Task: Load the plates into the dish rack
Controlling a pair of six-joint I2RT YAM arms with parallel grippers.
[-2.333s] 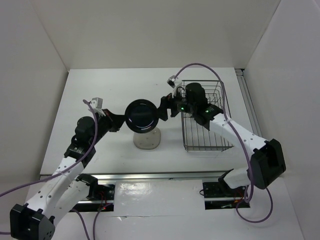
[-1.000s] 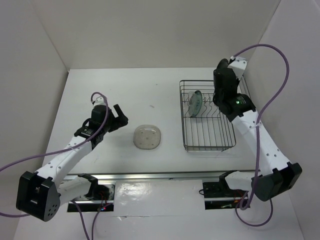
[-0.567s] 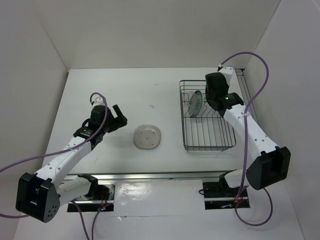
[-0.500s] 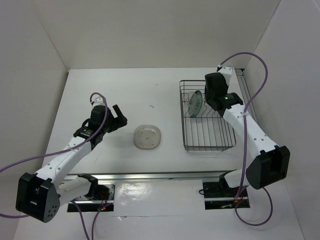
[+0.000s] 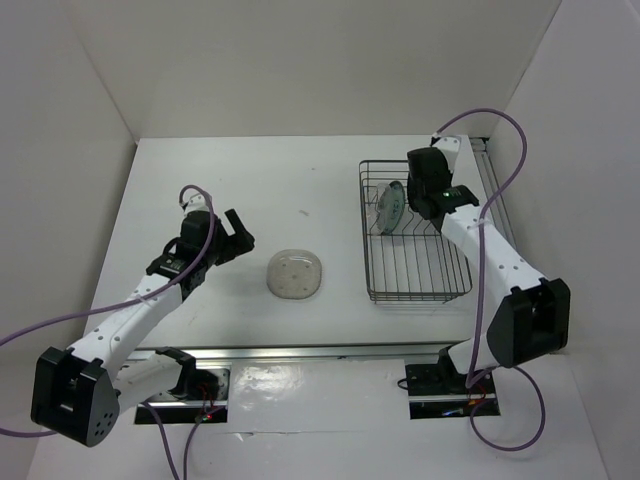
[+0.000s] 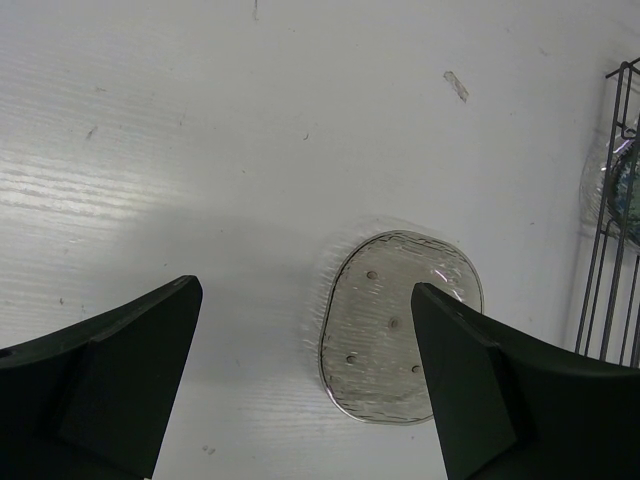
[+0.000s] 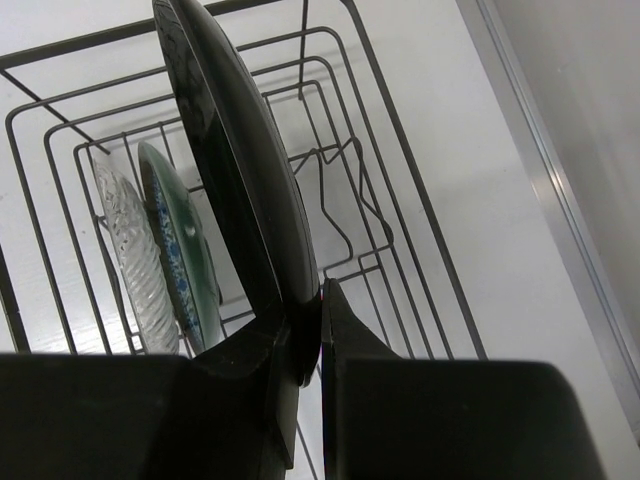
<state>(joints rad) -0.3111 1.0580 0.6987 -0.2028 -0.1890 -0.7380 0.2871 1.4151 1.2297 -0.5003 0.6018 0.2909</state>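
The black plate goes down into the rack [image 5: 418, 297] next in my right gripper, easing toward the blue-green plate, and its rim is released there, since the slot [image 5: 409, 221] beside that plate stands empty.
The translucent rounded-square plate [image 5: 294, 273] with dots lies flat on the white table, apart from everything. In the left wrist view this plate [image 6: 400, 340] sits just ahead of my left gripper [image 6: 305, 300], which is open and empty. My right gripper [image 7: 318, 300] is shut on the rim of the glossy black plate [image 7: 240, 160], held on edge over the dish rack [image 7: 404, 150]. Beside it in the rack stand the blue-green plate [image 7: 185, 240] and the clear plate [image 7: 125, 240]. From above, the rack [image 5: 418, 297] is at the right, with my right wrist over its far end.
White walls enclose the table on three sides. A metal rail [image 7: 560, 200] runs along the table's right edge beside the rack. The arm bases and a front rail [image 5: 320, 350] line the near edge. The rack's edge [image 6: 600, 270] shows at the left wrist view's right.
Earlier the black plate hung in mid-air between both grippers. The right arm then carried it over the rack and shifted a little left. The left arm has opened its gripper and moved lower.
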